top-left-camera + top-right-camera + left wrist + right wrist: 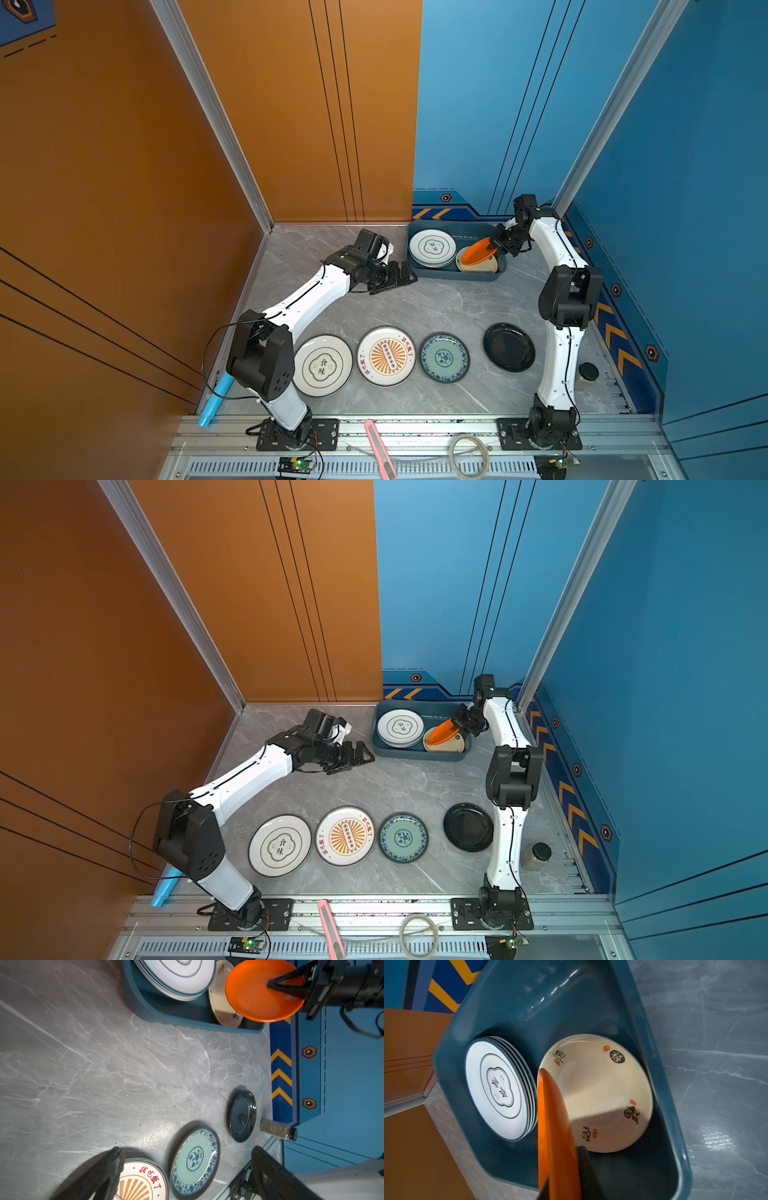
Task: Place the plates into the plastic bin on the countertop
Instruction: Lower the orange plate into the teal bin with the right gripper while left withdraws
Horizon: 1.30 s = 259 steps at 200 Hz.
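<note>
My right gripper next lowers the tilted orange plate onto the cream plate in the plastic bin (600, 1092) and releases the orange plate's rim. The bin has space there.
The plastic bin (457, 275) (419, 756) stands at the back of the countertop (415, 307). It holds a stack of white quatrefoil plates (432, 248) (492, 1088) and a cream plate (484, 267) (602, 1088). My right gripper (496, 245) (562, 1178) is shut on the rim of a tilted orange plate (478, 252) (255, 995) (554, 1126) just above the cream one. My left gripper (405, 276) (187, 1151) is open and empty, left of the bin. Near the front lie a white quatrefoil plate (323, 365), a sunburst plate (386, 356), a teal-patterned plate (444, 357) and a black plate (509, 347).
A small dark-capped bottle (586, 374) stands by the right arm's base. On the front aluminium rail lie a pink utility knife (380, 449) and a coil of clear tubing (467, 455). A blue tube (216, 399) leans at the front left. Walls close in on three sides.
</note>
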Each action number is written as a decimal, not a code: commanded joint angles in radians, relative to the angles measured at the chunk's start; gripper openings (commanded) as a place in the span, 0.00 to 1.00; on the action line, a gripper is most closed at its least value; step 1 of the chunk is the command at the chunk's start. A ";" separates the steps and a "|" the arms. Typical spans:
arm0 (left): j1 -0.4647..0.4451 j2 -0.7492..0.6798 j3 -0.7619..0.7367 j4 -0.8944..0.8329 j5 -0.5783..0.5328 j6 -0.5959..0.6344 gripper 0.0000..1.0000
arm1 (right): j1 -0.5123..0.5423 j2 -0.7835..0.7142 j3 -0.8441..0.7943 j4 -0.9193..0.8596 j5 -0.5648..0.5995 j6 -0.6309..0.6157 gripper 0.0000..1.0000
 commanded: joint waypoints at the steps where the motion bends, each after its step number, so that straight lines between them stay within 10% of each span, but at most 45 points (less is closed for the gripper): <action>1: -0.019 0.004 0.019 -0.059 0.013 0.086 0.99 | 0.011 0.011 0.031 -0.042 0.030 -0.028 0.00; 108: -0.089 0.130 0.123 -0.210 0.059 0.256 0.94 | 0.011 0.070 0.023 -0.044 0.053 -0.037 0.00; 259: -0.107 0.257 0.211 -0.262 0.128 0.319 0.90 | -0.041 0.029 0.006 -0.121 0.105 -0.093 0.31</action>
